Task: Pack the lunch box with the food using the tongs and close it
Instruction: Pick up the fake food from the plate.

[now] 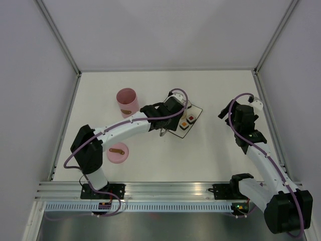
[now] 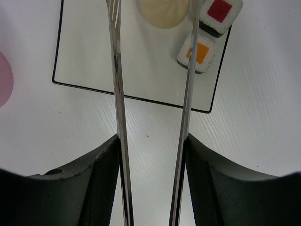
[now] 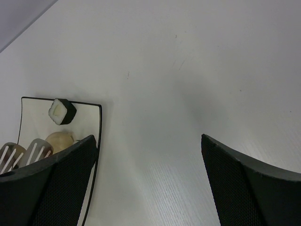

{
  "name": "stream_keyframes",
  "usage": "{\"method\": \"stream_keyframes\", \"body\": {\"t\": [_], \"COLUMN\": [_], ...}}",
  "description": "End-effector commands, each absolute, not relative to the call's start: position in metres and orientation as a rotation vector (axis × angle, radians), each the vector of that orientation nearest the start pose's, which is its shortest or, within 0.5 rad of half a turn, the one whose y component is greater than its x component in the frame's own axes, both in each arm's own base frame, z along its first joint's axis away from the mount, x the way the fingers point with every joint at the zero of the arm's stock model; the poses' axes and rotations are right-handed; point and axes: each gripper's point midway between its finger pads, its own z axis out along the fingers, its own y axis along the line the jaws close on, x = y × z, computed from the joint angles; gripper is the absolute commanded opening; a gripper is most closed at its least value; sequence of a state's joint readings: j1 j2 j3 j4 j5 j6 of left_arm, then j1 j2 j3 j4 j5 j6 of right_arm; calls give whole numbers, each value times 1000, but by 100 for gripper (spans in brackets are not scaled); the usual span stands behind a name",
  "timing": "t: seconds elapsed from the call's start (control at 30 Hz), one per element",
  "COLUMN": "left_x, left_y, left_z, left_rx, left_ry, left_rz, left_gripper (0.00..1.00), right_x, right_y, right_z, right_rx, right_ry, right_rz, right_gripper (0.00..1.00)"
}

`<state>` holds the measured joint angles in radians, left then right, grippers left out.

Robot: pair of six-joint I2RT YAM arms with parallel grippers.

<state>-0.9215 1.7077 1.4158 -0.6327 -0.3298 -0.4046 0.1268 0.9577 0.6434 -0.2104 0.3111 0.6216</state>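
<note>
The left gripper moves down over the plate (image 2: 94, 56) next and squeezes the silvery tongs about the beige ball (image 2: 164, 10), because the ball lies between the tongs' parted arms.
My left gripper (image 2: 153, 141) is shut on the silvery tongs (image 2: 117, 84), one finger pressing on each arm. The tongs' arms stand apart and reach out over the white plate (image 2: 94, 56). Ahead of the tips lie a beige ball (image 2: 164, 12), a red-centred sushi roll (image 2: 218, 12) and an orange-centred roll (image 2: 200, 52). The right wrist view shows the slotted tong tips (image 3: 35, 150) beside a beige ball (image 3: 59, 140), with a pale-centred roll (image 3: 61, 110) behind it. The pink lunch box (image 1: 127, 100) stands open to the plate's left. Its lid (image 1: 118, 152) lies nearer the arm bases. My right gripper (image 3: 148, 141) is open, empty, right of the plate.
The plate (image 1: 193, 113) sits mid-table under my left gripper (image 1: 168, 118). My right gripper (image 1: 226, 113) hovers over bare table to its right. White walls with metal posts close in the table on three sides. The arm bases and a rail run along the near edge.
</note>
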Motion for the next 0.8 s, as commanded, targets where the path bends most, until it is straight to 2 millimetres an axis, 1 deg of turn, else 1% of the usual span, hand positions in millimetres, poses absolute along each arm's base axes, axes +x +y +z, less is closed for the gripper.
{"method": "stream_keyframes", "body": {"t": [0.0,0.1,0.37,0.5,0.63,0.77], "left_x": [296,298,298,298,299,296], "left_y": [-326,-325,-331,-335,-340,-345], "left_z": [145,140,119,114,115,120], "left_rx": [443,444,456,475,492,508], "left_ry": [2368,2371,2415,2425,2423,2422], "left_rz": [-217,-192,-182,-188,-209,-245], "left_gripper": [61,61,61,60,59,59], "right_x": [320,320,321,321,323,324], "right_y": [11,11,10,10,11,11], "right_z": [159,160,156,157,156,158], "right_rx": [681,680,678,676,675,677], "right_ry": [1948,1946,1962,1961,1967,1968], "right_rz": [142,142,133,130,129,129], "right_gripper": [98,98,98,98,98,98]}}
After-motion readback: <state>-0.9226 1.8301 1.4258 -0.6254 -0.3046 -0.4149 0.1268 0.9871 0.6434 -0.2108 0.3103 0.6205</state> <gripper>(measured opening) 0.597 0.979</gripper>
